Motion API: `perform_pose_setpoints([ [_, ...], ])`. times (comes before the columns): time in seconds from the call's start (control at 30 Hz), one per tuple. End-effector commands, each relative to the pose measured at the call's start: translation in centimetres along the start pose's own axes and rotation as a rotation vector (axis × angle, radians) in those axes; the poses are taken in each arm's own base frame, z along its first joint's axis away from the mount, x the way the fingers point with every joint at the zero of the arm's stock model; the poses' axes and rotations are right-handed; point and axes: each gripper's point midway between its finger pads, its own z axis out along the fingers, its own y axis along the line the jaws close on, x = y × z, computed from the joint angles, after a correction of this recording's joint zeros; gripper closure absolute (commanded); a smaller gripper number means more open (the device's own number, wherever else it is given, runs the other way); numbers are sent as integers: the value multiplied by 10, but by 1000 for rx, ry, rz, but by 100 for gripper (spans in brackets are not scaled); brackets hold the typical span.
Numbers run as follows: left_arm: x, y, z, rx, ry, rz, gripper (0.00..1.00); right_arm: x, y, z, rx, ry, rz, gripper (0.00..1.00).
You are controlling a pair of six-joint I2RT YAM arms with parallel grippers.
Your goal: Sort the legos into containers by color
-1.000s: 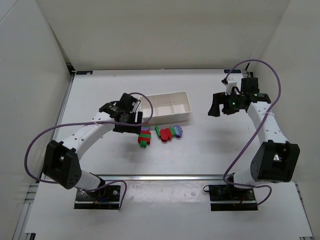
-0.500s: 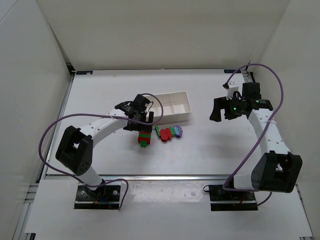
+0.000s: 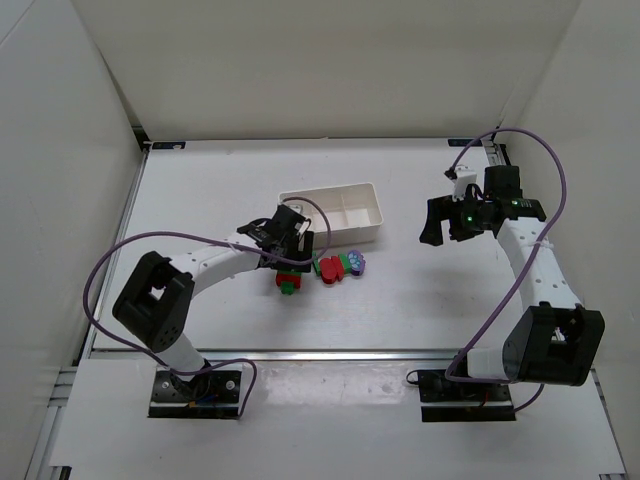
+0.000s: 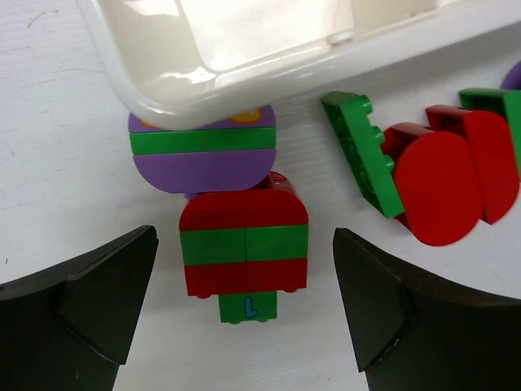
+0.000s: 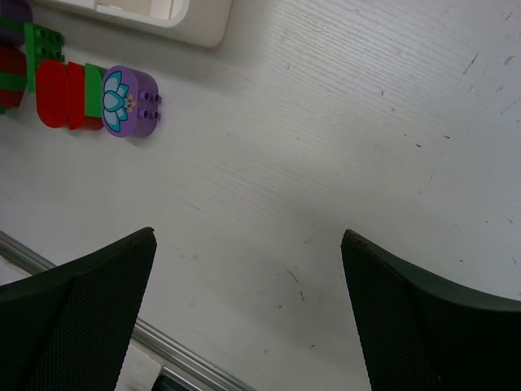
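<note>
The red and green stack (image 3: 288,281) (image 4: 244,248) still has gaps on both sides, so the robot's left gripper should go down over it next and then close its fingers.
A white tray (image 3: 341,235) with compartments lies at mid table. Just in front of it are the legos: a red and green stack (image 4: 244,248) joined to a purple and green rounded piece (image 4: 202,155) that reaches under the tray's corner (image 4: 187,102). To their right lies a cluster of green and red bricks (image 4: 423,175) ending in a purple flower brick (image 5: 126,102). My left gripper (image 4: 244,236) is open and straddles the red and green stack (image 3: 288,281) without touching it. My right gripper (image 5: 248,236) is open over bare table, to the right of the tray.
White walls enclose the table at the back and on both sides. A metal rail (image 5: 171,350) runs along the near edge. Purple cables loop off both arms. The table (image 3: 210,190) shows bare surface left of the tray and between the tray and my right gripper (image 3: 440,222).
My left arm has swung right and down over the red and green stack, and its jaws have stayed open. My right arm has shifted slightly right.
</note>
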Motion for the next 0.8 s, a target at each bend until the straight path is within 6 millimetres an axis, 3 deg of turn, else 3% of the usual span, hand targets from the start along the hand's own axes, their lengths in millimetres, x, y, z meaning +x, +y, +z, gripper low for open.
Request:
perform_pose_setpoints([
  [0.0, -16, 4, 0, -33, -91, -31, 1, 1, 3, -4, -4, -3, -16, 2],
  [0.13, -8, 11, 5, -58, -82, -33, 1, 4, 5, -6, -3, -1, -16, 2],
  [0.47, 8, 5, 20, -28, -33, -58, 2, 15, 3, -5, 9, 26, -20, 2],
  [0.6, 17, 4, 20, -20, -14, -61, 7, 18, 1, -3, 14, 32, -19, 2],
  [0.7, 22, 5, 18, -17, -8, -62, 16, 21, 1, -1, 11, 37, -15, 2],
  [0.77, 24, 6, 19, -18, -5, -55, 28, 23, 2, 0, 10, 40, -13, 2],
])
